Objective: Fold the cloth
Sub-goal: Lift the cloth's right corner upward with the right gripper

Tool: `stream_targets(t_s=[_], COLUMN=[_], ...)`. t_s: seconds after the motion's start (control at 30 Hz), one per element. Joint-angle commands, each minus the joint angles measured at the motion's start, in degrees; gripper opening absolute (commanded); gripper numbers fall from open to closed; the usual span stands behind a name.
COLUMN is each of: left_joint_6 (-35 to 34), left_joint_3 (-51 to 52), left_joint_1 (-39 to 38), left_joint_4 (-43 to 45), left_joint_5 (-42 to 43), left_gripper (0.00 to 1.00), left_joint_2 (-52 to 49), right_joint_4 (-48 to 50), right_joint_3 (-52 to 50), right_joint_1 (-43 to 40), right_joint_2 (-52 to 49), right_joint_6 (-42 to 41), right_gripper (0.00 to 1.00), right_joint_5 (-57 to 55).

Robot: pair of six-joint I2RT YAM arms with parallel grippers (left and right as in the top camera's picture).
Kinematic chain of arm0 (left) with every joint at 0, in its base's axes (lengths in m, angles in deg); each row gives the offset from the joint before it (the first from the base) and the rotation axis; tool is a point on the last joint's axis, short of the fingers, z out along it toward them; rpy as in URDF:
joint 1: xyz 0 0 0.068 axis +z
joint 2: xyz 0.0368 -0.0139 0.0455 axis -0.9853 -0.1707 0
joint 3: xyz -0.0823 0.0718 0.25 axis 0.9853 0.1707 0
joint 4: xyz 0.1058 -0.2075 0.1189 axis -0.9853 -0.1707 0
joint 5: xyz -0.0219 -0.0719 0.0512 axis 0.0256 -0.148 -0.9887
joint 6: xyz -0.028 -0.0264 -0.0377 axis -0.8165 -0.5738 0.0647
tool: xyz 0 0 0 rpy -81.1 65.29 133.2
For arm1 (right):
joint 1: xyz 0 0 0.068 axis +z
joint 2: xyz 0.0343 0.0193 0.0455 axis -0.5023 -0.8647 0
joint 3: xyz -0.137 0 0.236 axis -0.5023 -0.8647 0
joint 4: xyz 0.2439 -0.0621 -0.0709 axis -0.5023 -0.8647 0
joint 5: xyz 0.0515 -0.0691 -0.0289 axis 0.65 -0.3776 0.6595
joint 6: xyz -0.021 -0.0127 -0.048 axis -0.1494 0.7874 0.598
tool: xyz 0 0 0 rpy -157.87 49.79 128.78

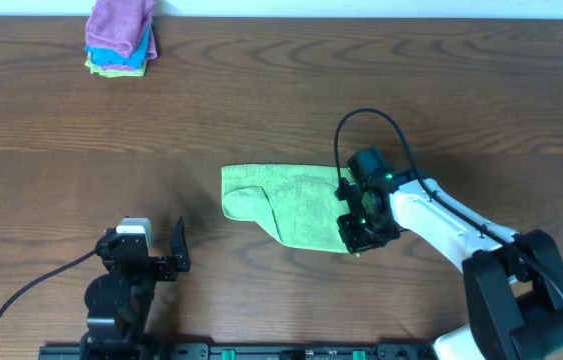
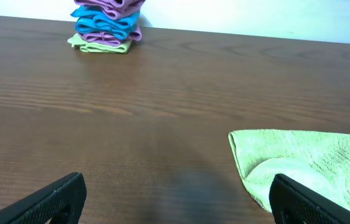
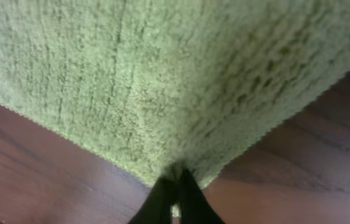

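The bare wood beyond the cloth's far edge lies open, so my right gripper will next carry the pinched corner outward onto that wood and release it.
The lime-green cloth (image 1: 296,203) lies in the middle of the table, its left part folded over itself. My right gripper (image 1: 358,238) is shut on the cloth's near right corner; in the right wrist view the cloth (image 3: 162,74) fills the top and my right gripper (image 3: 176,180) pinches its corner just above the wood. My left gripper (image 1: 156,255) is open and empty at the near left, well apart from the cloth. In the left wrist view my left gripper (image 2: 175,202) frames bare wood, with the cloth (image 2: 305,165) at the right.
A stack of folded purple, blue and green cloths (image 1: 121,38) sits at the far left corner, and it also shows in the left wrist view (image 2: 106,25). The table's far edge runs just behind it. The right arm's black cable (image 1: 371,125) loops above the cloth.
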Motion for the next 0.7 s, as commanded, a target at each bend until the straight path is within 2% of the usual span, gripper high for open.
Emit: stream_targets(t_s=[0.0,0.2,0.47,0.67], left_joint_6=[0.00,0.00,0.00,0.00], left_joint_3=[1.20,1.20,1.20,1.20], left_joint_1=[0.22,0.22,0.22,0.22], left_joint_4=[-0.59,-0.57,-0.59,-0.57], left_joint_5=[-0.61,-0.63,-0.61,-0.61], left_gripper=[0.95,0.95,0.95,0.95], left_joint_2=[0.31,0.31,0.31,0.31], right_joint_4=[0.46,0.52,-4.31,2.14], right_joint_3=[-0.42,2.14,17.77,21.66], right_joint_1=[0.44,0.28,-0.50,-4.42], right_joint_2=[-0.17,-0.15,-0.15,-0.28], right_joint_6=[0.02,-2.80,-0.87,-0.76], right_gripper=[0.02,0.01,0.01,0.01], right_joint_5=[-0.20,0.04,-4.42,-7.67])
